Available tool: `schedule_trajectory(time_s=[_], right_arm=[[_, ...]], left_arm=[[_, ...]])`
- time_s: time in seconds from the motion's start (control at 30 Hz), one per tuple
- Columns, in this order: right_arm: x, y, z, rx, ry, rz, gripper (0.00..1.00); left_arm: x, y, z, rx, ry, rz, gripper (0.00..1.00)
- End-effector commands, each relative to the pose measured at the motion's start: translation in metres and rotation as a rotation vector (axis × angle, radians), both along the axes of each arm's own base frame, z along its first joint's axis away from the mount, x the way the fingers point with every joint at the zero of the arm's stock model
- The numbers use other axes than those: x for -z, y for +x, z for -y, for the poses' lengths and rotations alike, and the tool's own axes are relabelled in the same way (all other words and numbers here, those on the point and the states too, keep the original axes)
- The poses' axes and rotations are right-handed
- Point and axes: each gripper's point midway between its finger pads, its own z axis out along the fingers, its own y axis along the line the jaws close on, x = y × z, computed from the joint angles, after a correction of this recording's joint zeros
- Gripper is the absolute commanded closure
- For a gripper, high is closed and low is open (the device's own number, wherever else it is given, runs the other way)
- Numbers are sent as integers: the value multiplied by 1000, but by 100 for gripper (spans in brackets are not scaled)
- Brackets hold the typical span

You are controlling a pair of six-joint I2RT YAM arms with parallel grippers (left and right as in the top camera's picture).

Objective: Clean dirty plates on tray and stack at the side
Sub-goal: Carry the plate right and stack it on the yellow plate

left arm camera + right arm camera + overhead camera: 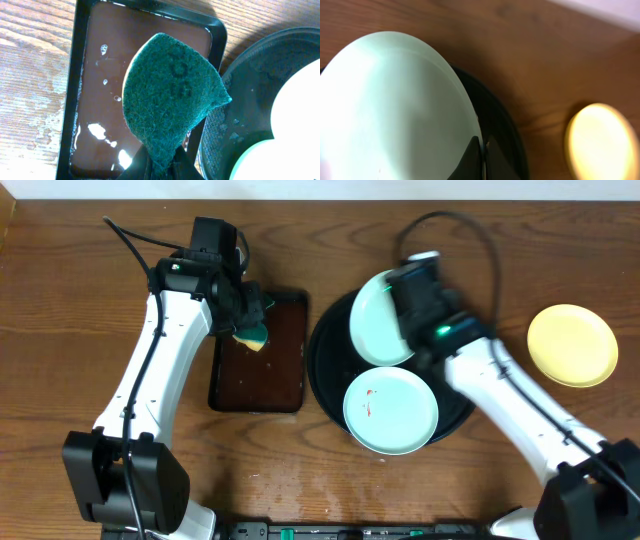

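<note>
My right gripper swings to the right in the overhead view next, then brings the mint plate down onto the pale yellow plate (571,345) (602,143), which already lies at the side.
The round black tray (325,340) holds one mint-white plate. One plate (392,410) lies flat at the tray's front and has a small red smear. My right gripper (405,320) is shut on the rim of the other mint plate (375,320) and holds it tilted over the tray's back part; the right wrist view shows this plate (390,105) pinched between the fingers (481,155). The pale yellow plate (571,345) lies on the bare wood at the right. My left gripper (245,315) is shut on a green and yellow sponge (170,95) above the brown tray.
A rectangular dark brown tray (258,350) with wet patches lies left of the black tray; it also shows in the left wrist view (107,95). Brown wood tabletop (60,330) surrounds everything. A dark strip (360,530) runs along the front edge.
</note>
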Motion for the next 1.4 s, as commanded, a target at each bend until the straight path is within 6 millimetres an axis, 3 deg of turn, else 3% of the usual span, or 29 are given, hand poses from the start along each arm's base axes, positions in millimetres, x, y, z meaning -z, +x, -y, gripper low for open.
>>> schedule_trajectory(time_s=[0.0, 0.1, 0.3, 0.4, 0.5, 0.67, 0.8, 0.97, 1.17, 1.37], right_arm=[[8, 8, 15, 58, 243, -56, 99], [11, 14, 60, 166, 313, -62, 99], [12, 10, 178, 463, 385, -15, 99], [13, -8, 241, 673, 434, 28, 99], [13, -27, 289, 826, 464, 70, 99], [13, -63, 350, 1011, 477, 121, 99], [14, -82, 374, 1081, 476, 135, 99], [23, -97, 389, 1136, 447, 146, 99], [58, -99, 382, 1121, 455, 162, 99], [82, -87, 365, 1036, 526, 212, 99]], left_arm=[[2, 0, -2, 7, 10, -1, 92], [4, -1, -2, 7, 11, -5, 92], [6, -2, -2, 7, 12, -10, 92], [5, -2, -2, 7, 11, -7, 92], [5, -1, -2, 7, 11, -5, 92], [5, -1, -2, 7, 11, -5, 92], [5, -1, -2, 7, 11, -5, 92], [5, -1, -2, 7, 11, -6, 92], [5, -1, -2, 7, 11, -6, 92], [5, -1, -2, 7, 11, -6, 92]])
